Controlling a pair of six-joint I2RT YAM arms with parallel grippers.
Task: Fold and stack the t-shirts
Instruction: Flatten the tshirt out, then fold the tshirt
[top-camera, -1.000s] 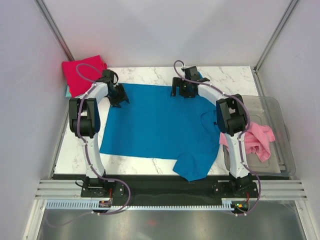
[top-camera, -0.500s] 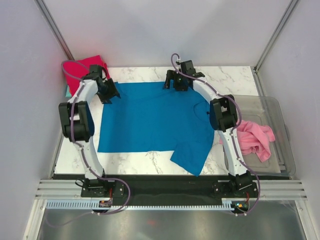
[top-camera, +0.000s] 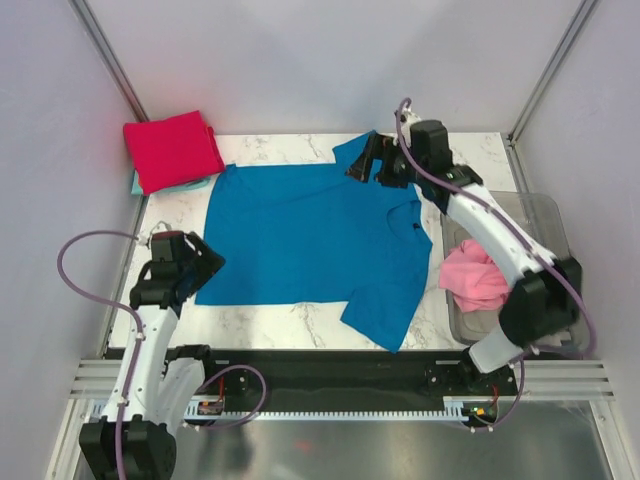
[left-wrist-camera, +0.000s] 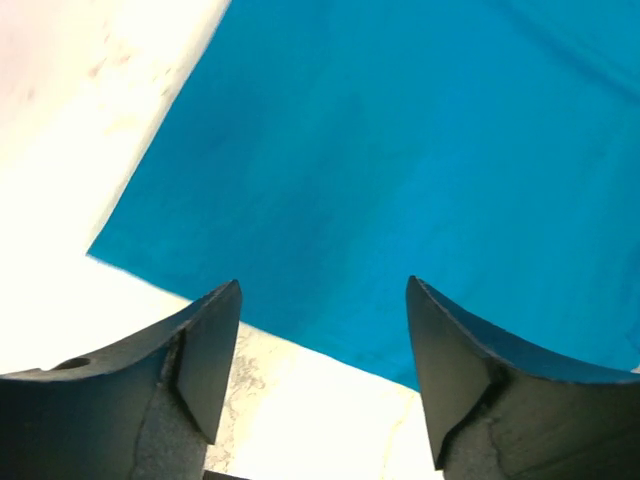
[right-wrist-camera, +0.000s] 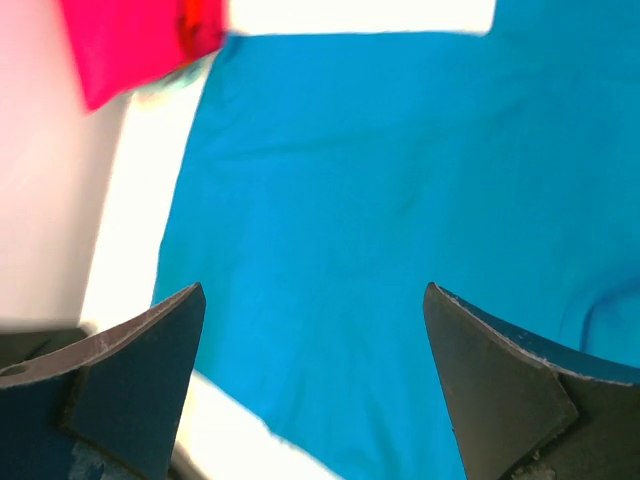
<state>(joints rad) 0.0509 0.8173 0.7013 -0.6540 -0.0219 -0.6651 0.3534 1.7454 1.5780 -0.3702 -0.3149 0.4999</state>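
The left gripper lowers and draws back onto the blue t-shirt's near hem corner (top-camera: 201, 299) (left-wrist-camera: 103, 248) next, since that lies below the gripper and closer to my base.
The bright blue t-shirt (top-camera: 310, 235) lies spread flat on the marble table, one sleeve at the back and one at the front. My left gripper (top-camera: 207, 263) is open and empty, above the shirt's front left corner; the left wrist view shows the blue cloth (left-wrist-camera: 400, 150) beyond the gripper (left-wrist-camera: 322, 360). My right gripper (top-camera: 364, 166) is open and empty above the back sleeve; the right wrist view shows the gripper (right-wrist-camera: 315, 370) over blue cloth (right-wrist-camera: 400, 200). The red t-shirt (top-camera: 172, 148) lies folded at the back left on the pale teal one (top-camera: 137, 184). The pink t-shirt (top-camera: 470, 280) lies crumpled.
The clear plastic tub (top-camera: 555, 230) stands at the right edge and holds the pink shirt. Metal frame posts and grey walls close in the table at the back and sides. A black strip runs along the near edge.
Both grippers have left the blue shirt's back edge. The left arm swung back to the front left corner. The right arm moved right and up. The shirt has stayed flat.
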